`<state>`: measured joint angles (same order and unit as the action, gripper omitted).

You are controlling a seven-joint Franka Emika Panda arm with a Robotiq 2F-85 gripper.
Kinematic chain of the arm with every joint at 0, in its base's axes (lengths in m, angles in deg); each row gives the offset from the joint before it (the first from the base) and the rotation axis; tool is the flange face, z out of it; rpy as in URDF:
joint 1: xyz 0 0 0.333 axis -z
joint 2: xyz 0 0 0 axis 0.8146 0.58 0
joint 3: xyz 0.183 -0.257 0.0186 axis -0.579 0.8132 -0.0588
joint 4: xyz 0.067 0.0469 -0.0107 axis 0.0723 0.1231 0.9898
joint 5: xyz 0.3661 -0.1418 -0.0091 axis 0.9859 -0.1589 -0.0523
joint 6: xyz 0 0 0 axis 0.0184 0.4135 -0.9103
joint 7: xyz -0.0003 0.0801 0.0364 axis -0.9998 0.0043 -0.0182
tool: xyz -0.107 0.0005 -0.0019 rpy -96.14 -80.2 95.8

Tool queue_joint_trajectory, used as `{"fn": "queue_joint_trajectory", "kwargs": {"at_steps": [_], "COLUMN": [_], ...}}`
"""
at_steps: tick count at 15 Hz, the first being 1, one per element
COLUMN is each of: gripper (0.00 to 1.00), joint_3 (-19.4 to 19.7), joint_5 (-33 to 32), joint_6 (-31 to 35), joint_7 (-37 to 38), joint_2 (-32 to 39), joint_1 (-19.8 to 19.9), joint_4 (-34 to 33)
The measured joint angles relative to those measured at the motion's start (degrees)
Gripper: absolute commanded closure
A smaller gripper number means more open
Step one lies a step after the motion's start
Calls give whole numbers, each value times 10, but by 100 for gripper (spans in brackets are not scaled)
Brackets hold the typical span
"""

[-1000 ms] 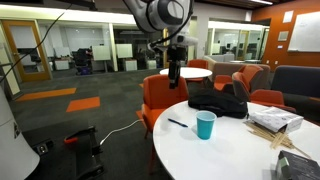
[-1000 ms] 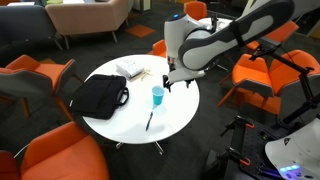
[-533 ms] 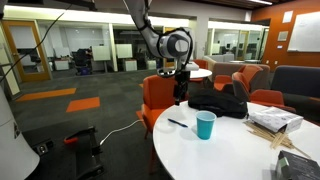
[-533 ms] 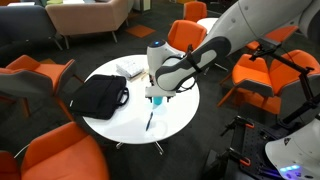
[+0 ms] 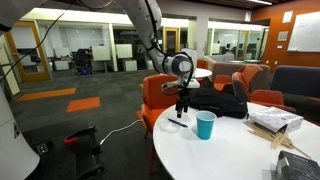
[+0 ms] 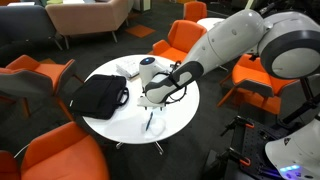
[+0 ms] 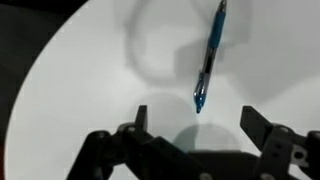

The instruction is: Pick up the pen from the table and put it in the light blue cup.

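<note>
The pen's tip lies just ahead of the gap between my gripper's fingers. My gripper should go down next onto the pen's tip end [image 5: 185, 125] [image 7: 201, 97], easing slightly toward the pen.
The pen [image 7: 210, 55] is a thin dark blue stick lying flat on the large round white table [image 7: 80, 70]. It also shows in both exterior views [image 5: 178, 123] [image 6: 149, 123]. My gripper [image 7: 195, 125] is open and empty, hovering just above the table, with the pen's tip a little ahead of the gap between the fingers. It shows in both exterior views [image 5: 181, 112] [image 6: 151, 106]. The light blue cup [image 5: 205, 125] stands upright on the table [image 5: 240, 155] beside the pen. In an exterior view the arm hides the cup.
A black bag [image 5: 218, 100] [image 6: 100, 95] lies on the table behind the cup. A white box with pale sticks [image 5: 275, 120] [image 6: 130, 70] sits at the far side. Orange chairs [image 5: 160, 95] [image 6: 50, 150] ring the table [image 6: 125, 122].
The arm has come down and moved toward the pen. The gripper now hovers low over the table near the pen. The pen and cup have not moved.
</note>
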<state>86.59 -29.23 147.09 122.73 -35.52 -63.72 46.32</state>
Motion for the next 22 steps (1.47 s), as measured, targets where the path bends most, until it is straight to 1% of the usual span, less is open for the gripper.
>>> {"fn": "queue_joint_trajectory", "kwargs": {"at_steps": [3,4,5,6,7,8,9,10,11,12,13,14,15,16,17,18,19,20,21,22], "gripper": [1,4,3,6,5,10,13,24,23,29,38,53,54,60,71,79,89,96,100,100], "joint_3": [3,3,3,4,4,5,6,8,10,12,13,13,13,13,13,13,14,14,15,15], "joint_5": [8,9,9,10,10,10,10,10,10,10,10,10,10,10,10,10,10,10,10,10], "joint_6": [-2,-4,-6,-8,-10,-11,-12,-13,-14,-15,-16,-17,-17,-17,-18,-18,-18,-18,-19,-19], "joint_7": [0,0,0,0,0,0,1,2,4,10,12,14,22,26,31,34,37,43,48,54], "joint_2": [34,42,50,57,64,71,78,86,93,101,107,113,119,124,128,132,134,135,138,140], "joint_1": [-3,-3,-4,-4,-4,-4,-4,-4,-5,-5,-5,-5,-6,-7,-8,-10,-12,-13,-13,-14], "joint_4": [-32,-41,-49,-56,-64,-73,-82,-92,-101,-109,-116,-123,-129,-134,-139,-145,-151,-155,-160,-164]}}
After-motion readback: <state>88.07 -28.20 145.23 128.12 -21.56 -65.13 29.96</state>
